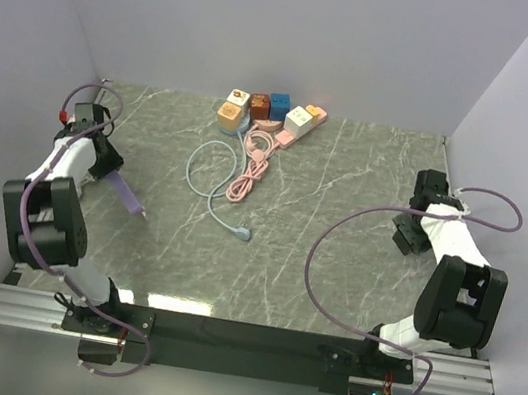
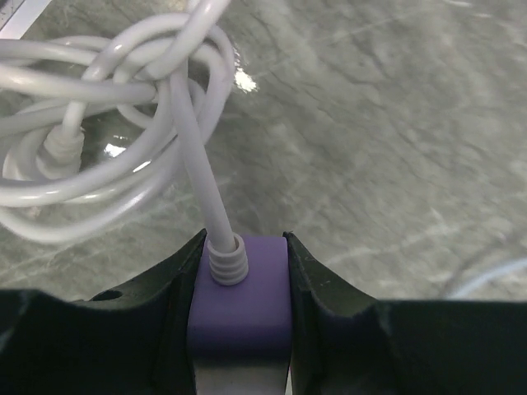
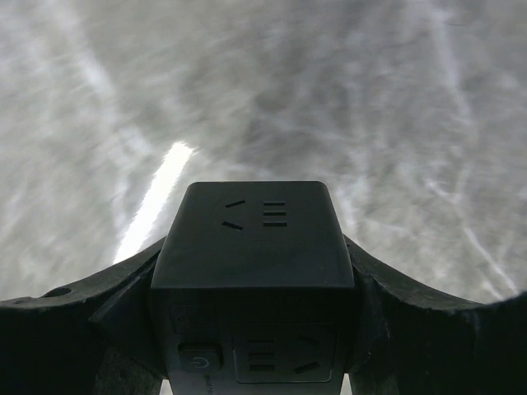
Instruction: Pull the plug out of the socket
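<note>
The robot's right gripper will next lower the black cube socket, move back over the empty table and then open, because the power strip is well apart.
A purple power strip (image 2: 243, 300) with a ribbed white strain relief sits between my left gripper's black fingers (image 2: 317, 284), and the left gripper (image 2: 244, 247) is shut on it. Its white cable (image 2: 193, 140) runs up into a loose coil on the table. From above, the power strip (image 1: 128, 196) shows as a purple piece below the left gripper (image 1: 111, 170) at the table's left side. A black cube socket (image 3: 255, 234) with empty slots is clamped in my right gripper (image 3: 253, 251). That gripper (image 1: 406, 232) is at the far right, well apart from the power strip.
Several coloured cube sockets and a pink power strip (image 1: 302, 123) are clustered at the back centre. A light blue cable (image 1: 209, 173) and a pink cable (image 1: 251, 170) trail from them toward the middle. White walls close the table on the left, back and right.
</note>
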Robot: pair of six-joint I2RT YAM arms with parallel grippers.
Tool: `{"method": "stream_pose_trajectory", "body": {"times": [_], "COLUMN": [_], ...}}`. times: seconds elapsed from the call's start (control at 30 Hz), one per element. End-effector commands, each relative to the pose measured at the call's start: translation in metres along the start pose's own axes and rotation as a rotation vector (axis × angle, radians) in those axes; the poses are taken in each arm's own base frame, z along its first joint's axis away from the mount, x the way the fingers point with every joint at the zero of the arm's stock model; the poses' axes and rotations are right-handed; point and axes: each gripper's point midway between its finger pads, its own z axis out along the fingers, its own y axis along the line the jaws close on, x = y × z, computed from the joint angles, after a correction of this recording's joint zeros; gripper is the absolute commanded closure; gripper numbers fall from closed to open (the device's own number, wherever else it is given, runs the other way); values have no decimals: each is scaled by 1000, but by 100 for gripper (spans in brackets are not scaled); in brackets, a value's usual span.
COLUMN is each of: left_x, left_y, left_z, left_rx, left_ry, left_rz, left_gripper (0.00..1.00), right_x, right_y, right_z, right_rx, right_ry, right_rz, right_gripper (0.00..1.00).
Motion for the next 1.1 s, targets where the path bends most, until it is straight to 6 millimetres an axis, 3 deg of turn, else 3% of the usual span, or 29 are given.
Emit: {"method": "stream_pose_trajectory", "body": {"times": [0.0,0.1,0.27,0.37,0.47,0.5,0.57,0.6,0.73,0.87,0.93,1.07], "left_x": [-29,-28,-13,-11,-12,-13,-15,-17,-21,-30,-36,-48], "left_y": [-1,5,9,10,7,6,3,2,-1,-7,-10,-21], "left_z": [8,20,40,44,43,41,37,35,23,7,-4,-36], "left_rx": [-35,-68,-95,-98,-80,-73,-58,-53,-34,-2,13,81], "left_ry": [-74,-59,10,23,34,33,28,22,5,-16,-34,-76], "left_rz": [-26,-39,-37,-35,-35,-38,-38,-39,-47,-58,-64,-80], "left_gripper": [100,99,99,92,71,59,48,37,24,16,3,1], "right_x": [-13,-15,-13,-11,-8,-6,-4,-1,0,-11,-22,-40], "right_y": [-33,-50,-66,-78,-82,-83,-82,-83,-85,-82,-76,-68], "right_z": [9,12,21,30,38,40,43,43,41,28,14,-11], "right_rx": [151,217,284,347,354,356,345,347,366,340,286,220], "right_ry": [-64,-86,-78,-63,-31,-23,-7,-1,16,-12,-43,-78], "right_rz": [88,116,149,165,175,169,171,171,168,185,210,232], "right_gripper": [100,100,90,85,85,85,81,64,29,17,11,8]}}
